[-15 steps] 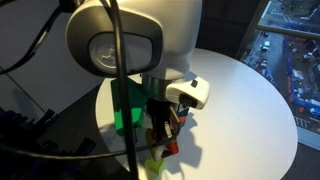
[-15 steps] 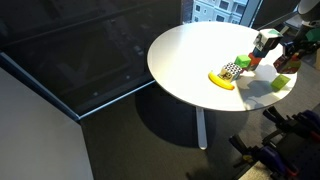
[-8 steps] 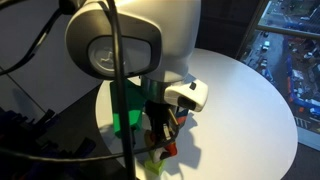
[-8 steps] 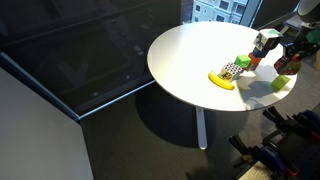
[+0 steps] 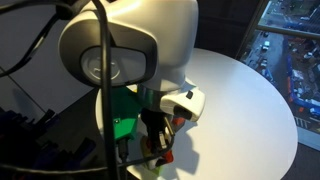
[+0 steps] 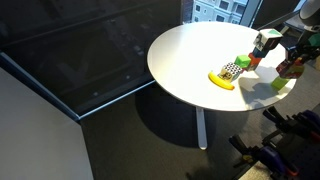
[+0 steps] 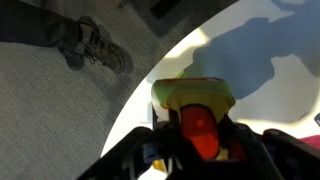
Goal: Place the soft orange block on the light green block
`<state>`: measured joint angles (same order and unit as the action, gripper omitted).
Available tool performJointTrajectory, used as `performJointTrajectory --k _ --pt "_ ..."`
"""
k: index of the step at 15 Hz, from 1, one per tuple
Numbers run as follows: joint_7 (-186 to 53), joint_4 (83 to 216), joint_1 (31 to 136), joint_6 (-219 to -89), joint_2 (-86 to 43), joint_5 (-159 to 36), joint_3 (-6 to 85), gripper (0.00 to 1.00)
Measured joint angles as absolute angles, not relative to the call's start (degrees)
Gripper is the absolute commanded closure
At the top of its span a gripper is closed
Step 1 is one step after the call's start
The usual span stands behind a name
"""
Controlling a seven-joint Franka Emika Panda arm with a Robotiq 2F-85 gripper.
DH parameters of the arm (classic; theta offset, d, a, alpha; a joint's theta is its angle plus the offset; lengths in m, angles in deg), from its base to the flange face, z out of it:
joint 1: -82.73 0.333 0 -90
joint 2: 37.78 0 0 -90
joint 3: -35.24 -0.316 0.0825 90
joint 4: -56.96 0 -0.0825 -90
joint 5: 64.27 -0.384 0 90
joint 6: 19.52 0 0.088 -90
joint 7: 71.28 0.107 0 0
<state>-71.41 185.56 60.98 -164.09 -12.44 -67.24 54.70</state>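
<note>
The soft orange block, still held above the light green block, goes down toward the top of that block next, and my gripper releases it.
In the wrist view my gripper [image 7: 200, 150] is shut on the soft orange block [image 7: 199, 132]. Its dark fingers flank the block on both sides. The light green block [image 7: 190, 94] lies just beyond and below the orange block, near the table's rim. In an exterior view the gripper [image 6: 287, 62] holds the orange block [image 6: 284, 69] just above the light green block [image 6: 280, 85] at the table's edge. I cannot tell if the two blocks touch. In an exterior view the arm's body hides most of the gripper [image 5: 160, 142].
On the round white table [image 6: 190, 55] lie a yellow banana [image 6: 221, 80], a checkered object [image 6: 231, 71] and a dark green block [image 6: 243, 62], all away from the gripper. The dark green block also shows in an exterior view [image 5: 122, 112]. The floor lies far below the rim.
The arm has shifted a little and the gripper has sunk slightly with the orange block toward the light green block. The other objects have not moved.
</note>
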Motion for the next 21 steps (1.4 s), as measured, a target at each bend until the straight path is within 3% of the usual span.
performJointTrajectory --k 11,12,13,15,19,21 --pt "-71.72 187.16 60.94 -169.90 -9.95 -67.24 54.70 0.87" --pt "-71.74 187.22 60.94 -169.93 -9.75 -67.24 54.70 0.76" --pt "-71.74 187.28 60.94 -169.94 -9.57 -67.24 54.70 0.37" --pt "-71.75 187.33 60.93 -169.95 -9.27 -67.24 54.70 0.34" --pt "-71.80 187.33 60.83 -169.96 -9.19 -67.24 54.70 0.03" --pt "-71.88 187.34 60.69 -169.96 -9.01 -67.24 54.70 0.00"
